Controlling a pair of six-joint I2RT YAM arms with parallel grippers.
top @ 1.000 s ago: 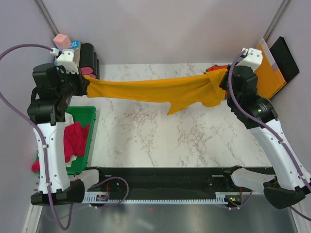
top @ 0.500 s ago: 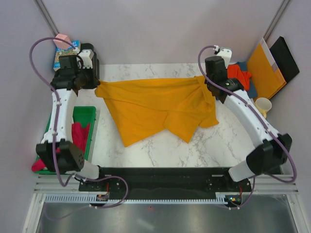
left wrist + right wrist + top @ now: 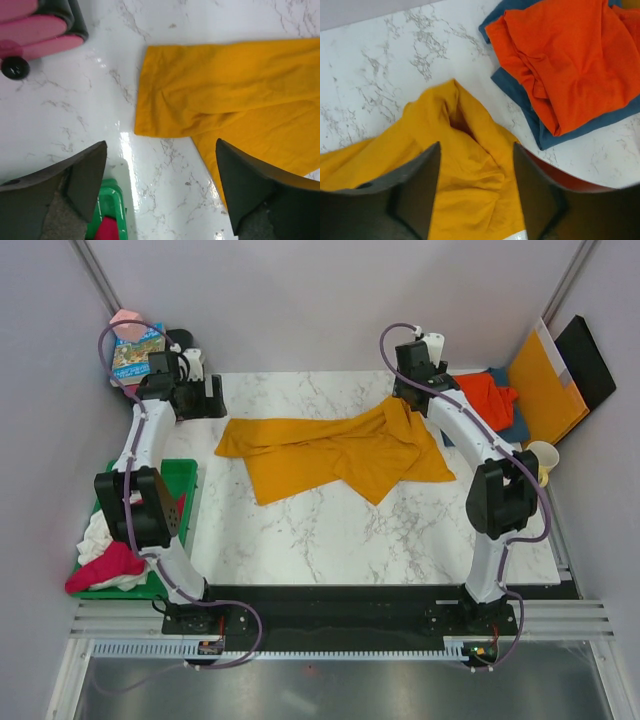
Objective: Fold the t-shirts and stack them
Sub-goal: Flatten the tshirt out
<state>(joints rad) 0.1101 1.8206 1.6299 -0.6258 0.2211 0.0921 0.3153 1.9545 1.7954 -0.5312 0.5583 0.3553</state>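
Observation:
My right gripper moves back and down onto the shirt's near pointed tip [image 3: 376,500] next. It lies below the gripper toward my base and juts alone onto bare marble.
A large mustard-yellow t-shirt [image 3: 330,452] lies crumpled and partly spread on the marble table, held by neither gripper. My left gripper [image 3: 212,400] hovers open just beyond its left corner [image 3: 165,110]; between the fingers [image 3: 87,172] there is mostly bare marble, with the edge of the green bin and the red t-shirt in it. My right gripper [image 3: 408,392] stands open above the shirt's bunched right end [image 3: 465,150]. A red-orange t-shirt [image 3: 490,395] [image 3: 560,55] lies on a dark blue one [image 3: 517,426] [image 3: 532,112] at the back right. A red t-shirt [image 3: 108,568] and a white one [image 3: 94,534] lie in the green bin [image 3: 184,475].
An orange-yellow folder [image 3: 545,380] and a black board [image 3: 585,352] lean at the far right, with a mug [image 3: 541,456] in front. A pink-and-black object [image 3: 40,25] and a book [image 3: 135,348] sit at the back left corner. The bin edge [image 3: 109,210] is close under the left gripper.
Both grippers, which were shut on the yellow shirt and stretching it in the air, have opened and let it go. The shirt now lies on the table, and both arms reach toward its back.

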